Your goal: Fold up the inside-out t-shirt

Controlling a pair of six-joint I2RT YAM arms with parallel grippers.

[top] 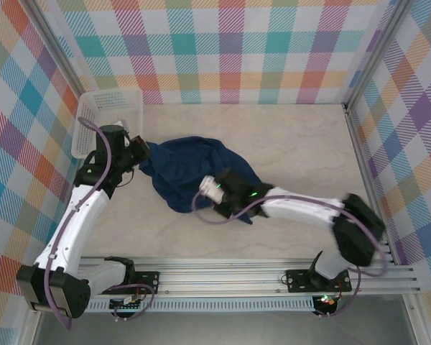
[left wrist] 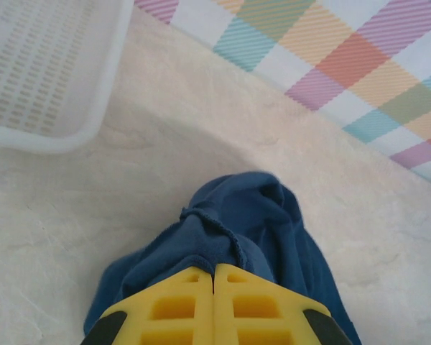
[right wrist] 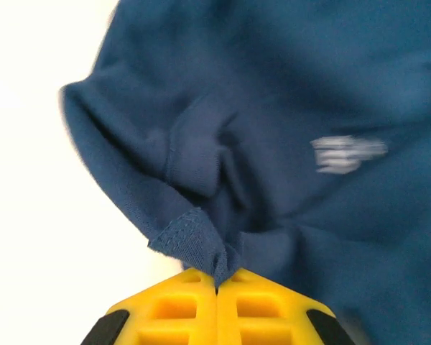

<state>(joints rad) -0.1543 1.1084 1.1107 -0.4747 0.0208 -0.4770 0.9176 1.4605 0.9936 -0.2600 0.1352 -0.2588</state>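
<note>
The t-shirt [top: 190,169] lies bunched, so my left gripper should lift high, then let go of the cloth while still well above the tabletop, so the shirt will drop spread out.
The inside-out t-shirt [top: 190,169] lies bunched in a dark navy heap left of the table's middle. My left gripper [top: 144,151] is at the heap's left edge. In the left wrist view its yellow fingers [left wrist: 179,302] are pressed together, and the left gripper [left wrist: 214,269] is shut on a stitched fold of the t-shirt [left wrist: 251,215]. My right gripper [top: 226,195] is over the heap's near right part. In the right wrist view the right gripper [right wrist: 217,277] is shut on a hemmed corner of the t-shirt [right wrist: 309,93]. A faint pale print [right wrist: 347,154] shows on the cloth.
A white perforated basket [top: 93,100] stands at the back left, close behind the left gripper, and its rim [left wrist: 50,140] shows in the left wrist view. Chequered walls enclose the table. Bare tabletop [top: 302,151] stretches to the right of the shirt.
</note>
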